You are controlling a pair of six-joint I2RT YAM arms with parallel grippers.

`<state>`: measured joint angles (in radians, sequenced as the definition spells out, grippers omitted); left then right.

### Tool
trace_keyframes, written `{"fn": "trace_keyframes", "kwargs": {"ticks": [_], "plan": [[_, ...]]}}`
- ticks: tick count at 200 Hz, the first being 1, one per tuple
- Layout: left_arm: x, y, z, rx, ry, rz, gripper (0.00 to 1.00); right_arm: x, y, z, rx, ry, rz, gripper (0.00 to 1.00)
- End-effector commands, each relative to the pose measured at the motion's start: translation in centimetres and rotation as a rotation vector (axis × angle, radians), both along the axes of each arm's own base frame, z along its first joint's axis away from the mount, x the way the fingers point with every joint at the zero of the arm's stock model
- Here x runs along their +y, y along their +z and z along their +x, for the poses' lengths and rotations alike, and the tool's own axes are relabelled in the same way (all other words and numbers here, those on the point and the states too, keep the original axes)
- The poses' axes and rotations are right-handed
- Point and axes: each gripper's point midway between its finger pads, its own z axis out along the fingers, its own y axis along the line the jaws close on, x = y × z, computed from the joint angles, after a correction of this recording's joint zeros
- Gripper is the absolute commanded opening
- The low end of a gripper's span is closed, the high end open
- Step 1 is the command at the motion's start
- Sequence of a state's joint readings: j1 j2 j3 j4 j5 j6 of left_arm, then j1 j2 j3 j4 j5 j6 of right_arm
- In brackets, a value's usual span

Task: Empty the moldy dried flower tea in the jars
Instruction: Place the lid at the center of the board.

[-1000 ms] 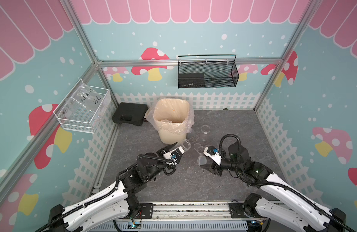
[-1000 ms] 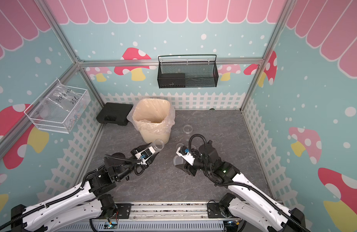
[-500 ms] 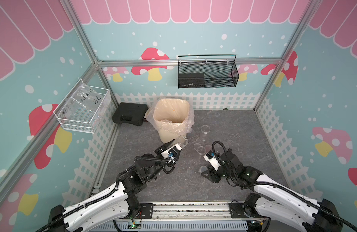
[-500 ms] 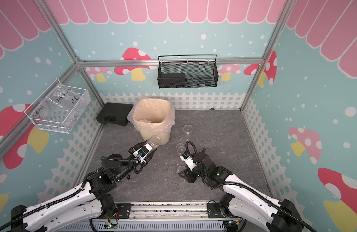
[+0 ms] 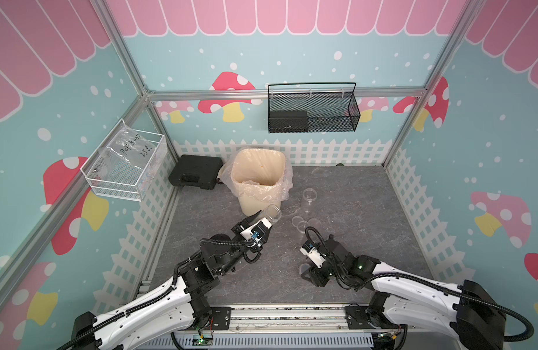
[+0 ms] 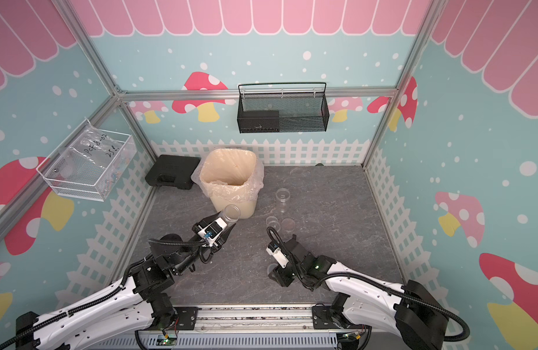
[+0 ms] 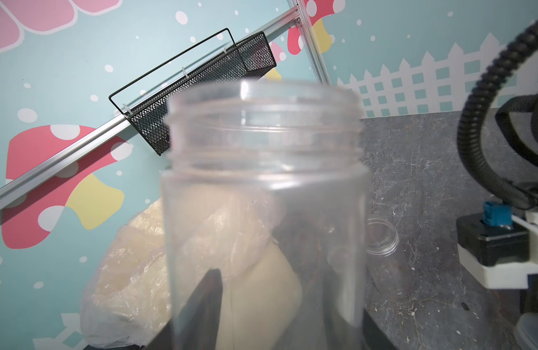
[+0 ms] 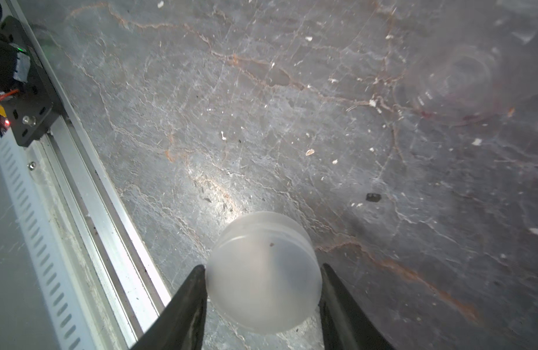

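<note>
I need to lower the frosted lid in my right gripper onto bare grey floor by the front bar [image 5: 302, 284] next and let go of it there, because that floor is just below the gripper.
My left gripper [image 5: 264, 219] [image 7: 270, 272] is shut on a clear lidless jar [image 5: 270, 213] [image 6: 230, 213] [image 7: 264, 194], held tilted with its mouth close to the front wall of the cream waste bin [image 5: 255, 204]. My right gripper [image 5: 305, 269] [image 8: 261, 268] is shut on a round frosted lid [image 8: 261, 275], low over the grey floor near the front rail. A second open jar [image 5: 309, 198] [image 6: 283, 197] stands right of the bin. A faint reddish tint shows in a blurred clear round piece. I cannot tell whether the held jar has tea in it.
Loose clear lids [image 5: 298, 221] [image 6: 288, 225] lie on the floor between the standing jar and my right arm. A black case [image 5: 196, 175] sits left of the bin. A black mesh basket [image 5: 313, 112] and a white wire basket [image 5: 125, 163] hang on the walls.
My right arm has drawn back toward the front rail and sunk close to the floor, lid still held. My left gripper has carried the jar a little nearer the bin.
</note>
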<state>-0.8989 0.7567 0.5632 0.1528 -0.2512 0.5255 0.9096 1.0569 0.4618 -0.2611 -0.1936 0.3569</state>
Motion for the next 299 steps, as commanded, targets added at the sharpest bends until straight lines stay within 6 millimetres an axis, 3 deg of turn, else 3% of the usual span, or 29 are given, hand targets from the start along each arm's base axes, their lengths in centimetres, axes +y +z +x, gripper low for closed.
{"fn": "trace_keyframes", "kwargs": {"ticks": [1,69,90,107,131,152,164,182,211,242,264,299], "plan": [[0.4,0.9,-0.1,-0.019,0.008,-0.037,0.4,0.2,-0.8,-0.3,0.002,0.002,-0.011,0.06],[0.3,0.8,0.0,-0.021,0.007,-0.03,0.4,0.6,-3.0,-0.9,0.036,0.031,-0.104,0.16],[0.3,0.9,-0.1,-0.022,0.007,-0.028,0.4,0.8,-3.4,-1.0,0.045,0.043,-0.125,0.27],[0.4,1.1,-0.1,-0.025,0.007,-0.028,0.4,0.9,-3.4,-1.1,0.054,0.042,-0.131,0.43],[0.5,1.2,-0.1,-0.03,0.013,-0.024,0.4,1.4,-2.6,-0.9,0.047,0.048,-0.109,0.6],[0.8,1.5,0.0,-0.034,0.026,-0.023,0.4,1.9,-1.0,-0.6,0.01,0.05,-0.068,0.82],[1.0,1.7,0.1,-0.035,0.036,-0.025,0.4,2.1,0.1,-0.3,-0.02,0.053,-0.04,0.87],[1.4,2.3,0.3,-0.033,0.063,-0.03,0.41,2.6,2.4,0.3,-0.086,0.068,0.006,0.89],[2.6,4.3,1.3,-0.03,0.159,-0.028,0.41,3.5,8.0,2.5,-0.277,0.046,0.112,0.89],[4.1,6.2,3.1,-0.024,0.294,0.128,0.41,4.3,13.3,4.5,-0.482,0.008,0.242,0.87],[5.3,8.0,4.8,-0.03,0.382,0.279,0.41,4.2,15.3,5.5,-0.594,-0.012,0.279,0.86],[6.5,9.1,8.5,-0.012,0.46,0.511,0.41,3.4,17.6,7.4,-0.739,-0.09,0.272,0.86]]}}
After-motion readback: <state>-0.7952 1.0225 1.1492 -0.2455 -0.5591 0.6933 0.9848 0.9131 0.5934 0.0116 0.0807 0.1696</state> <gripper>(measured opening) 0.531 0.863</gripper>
